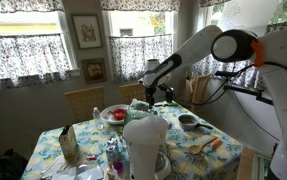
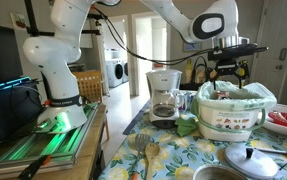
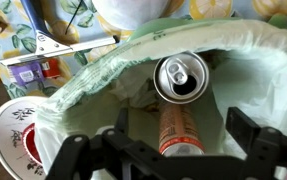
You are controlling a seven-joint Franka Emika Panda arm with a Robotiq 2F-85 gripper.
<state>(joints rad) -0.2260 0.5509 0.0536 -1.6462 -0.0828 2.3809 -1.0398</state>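
I should move my gripper down into the liner (image 3: 103, 80) next and toward the liner's folded edge over the can's opened silver top (image 3: 181, 77), because that is closer to this edge than my fingers are.
My gripper (image 3: 183, 132) is open, its two fingers spread wide on either side of an orange drink can (image 3: 179, 112). The can has an opened silver top (image 3: 178, 78) and lies inside a pale green bag liner (image 3: 103, 80); the fingers do not touch it. The liner sits in a white patterned bin (image 2: 233, 120). In both exterior views the gripper (image 2: 230, 78) (image 1: 155, 97) hangs just above the bin's mouth, over a floral tablecloth (image 2: 173, 160).
A white coffee maker (image 2: 164, 92) (image 1: 145, 140) stands beside the bin. A white bowl with a red bowl in it, a small grey saucepan (image 1: 188, 121), a wooden spoon (image 1: 205, 145), a pan lid (image 2: 248, 158) and a carton (image 1: 68, 143) share the table. Chairs stand behind.
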